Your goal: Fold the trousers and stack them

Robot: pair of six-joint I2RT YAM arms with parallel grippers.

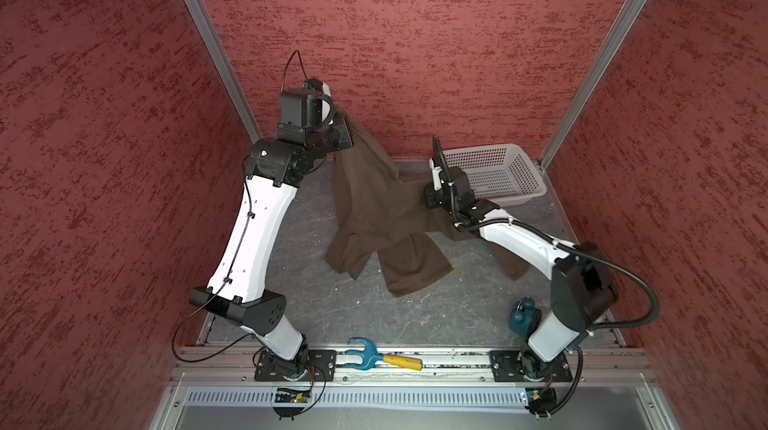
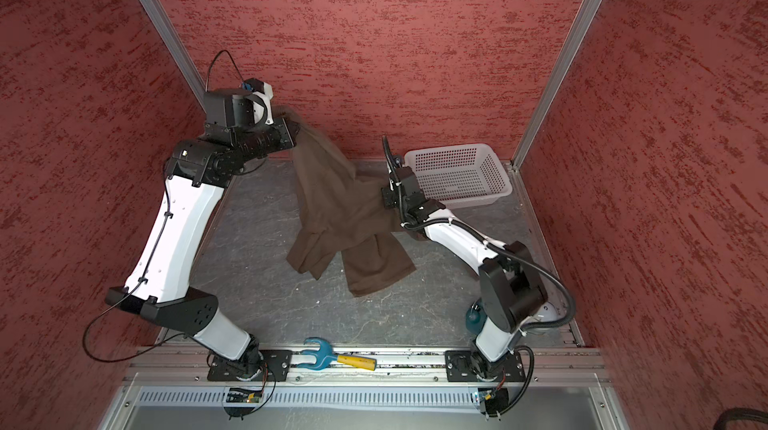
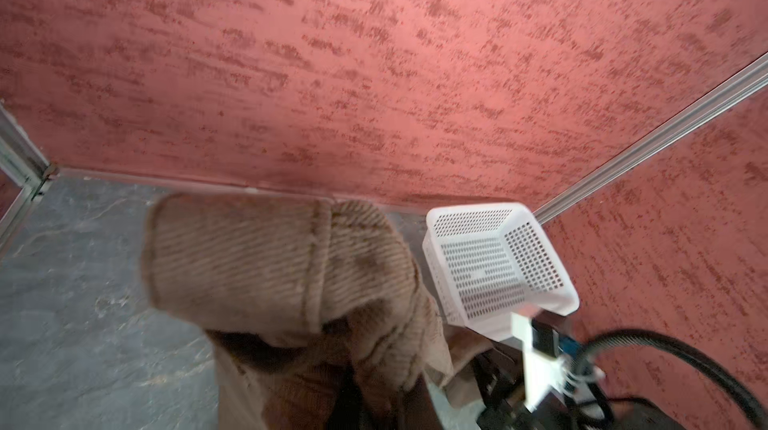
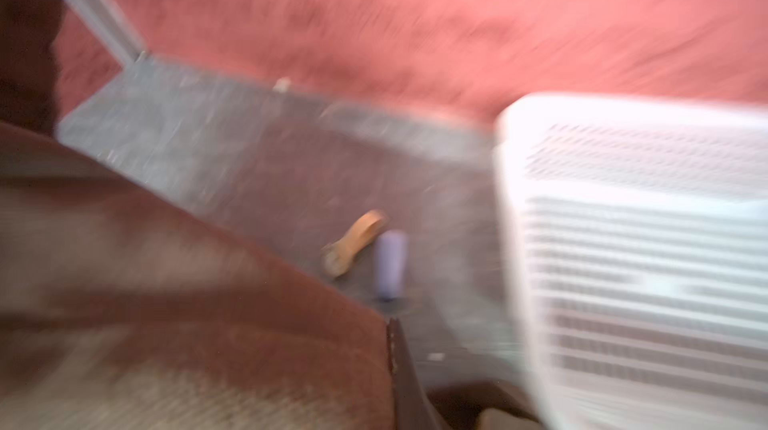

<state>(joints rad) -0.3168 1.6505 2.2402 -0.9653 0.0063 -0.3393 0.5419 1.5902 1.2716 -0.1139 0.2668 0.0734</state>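
The trousers hang in folds, so I will next swing my left gripper down and back to release their end on the bare tabletop by the nearer side wall.
The dark olive-brown trousers [image 1: 374,208] hang from my left gripper [image 1: 347,127], which is raised near the back wall and shut on one end of them. Their legs trail down onto the grey table in both top views [image 2: 332,208]. In the left wrist view the ribbed cloth [image 3: 257,266] covers the jaws. My right gripper [image 1: 428,197] sits lower, at the cloth's right edge beside the basket, shut on a fold of it. The right wrist view is blurred. It shows brown cloth [image 4: 166,282] against one dark finger [image 4: 399,365].
A white perforated basket [image 1: 494,174] stands at the back right corner, close to my right wrist. A blue fork tool with a yellow handle [image 1: 374,357] lies on the front rail. A teal object [image 1: 521,311] sits by the right arm's base. Red walls enclose three sides.
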